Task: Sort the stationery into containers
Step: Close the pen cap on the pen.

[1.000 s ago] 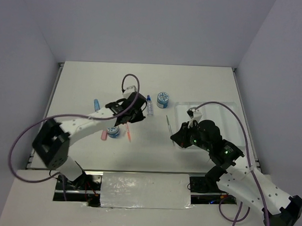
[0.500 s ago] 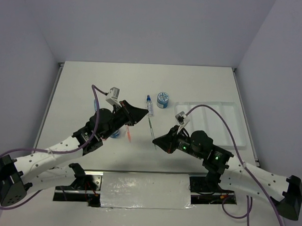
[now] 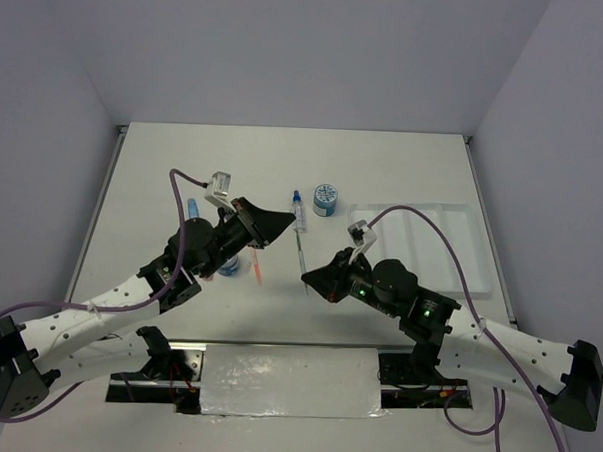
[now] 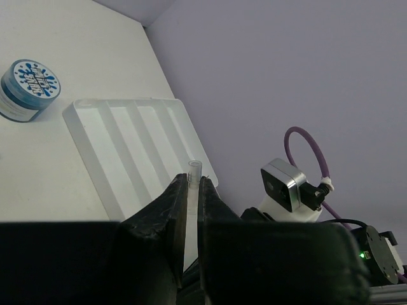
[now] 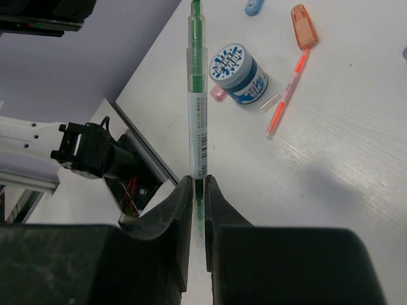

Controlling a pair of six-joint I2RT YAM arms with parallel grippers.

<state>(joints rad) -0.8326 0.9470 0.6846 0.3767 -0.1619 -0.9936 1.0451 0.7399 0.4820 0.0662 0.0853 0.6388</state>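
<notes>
The green pen's uncapped far end (image 3: 297,233) is just back of my left gripper, so next I will pull my left gripper back, push the cap onto that end and release.
My right gripper (image 3: 309,277) is shut on a green pen (image 3: 300,254), which shows long and upright in the right wrist view (image 5: 197,95), with the gripper (image 5: 198,182) at its lower end. My left gripper (image 3: 286,224) is shut on a small clear tube-like cap (image 4: 193,170), its tip poking past the fingertips, close to the pen's far end. The white divided tray (image 3: 437,224) lies right and also shows in the left wrist view (image 4: 137,143). One blue-white jar (image 3: 326,198) stands mid-table. The other jar (image 5: 237,72), an orange pen (image 5: 286,101) and an orange capsule (image 5: 303,33) lie below.
A clear blue-capped bottle (image 3: 298,211) lies left of the far jar. A blue capsule (image 3: 193,207) lies at the left. A pink piece (image 5: 218,94) peeks from under the near jar. The table's near edge with a metal rail (image 5: 137,149) is close below the pen.
Over the last second the left arm drew back and lifted off the table with the clear cap. The right gripper carried the green pen left, towards the left gripper.
</notes>
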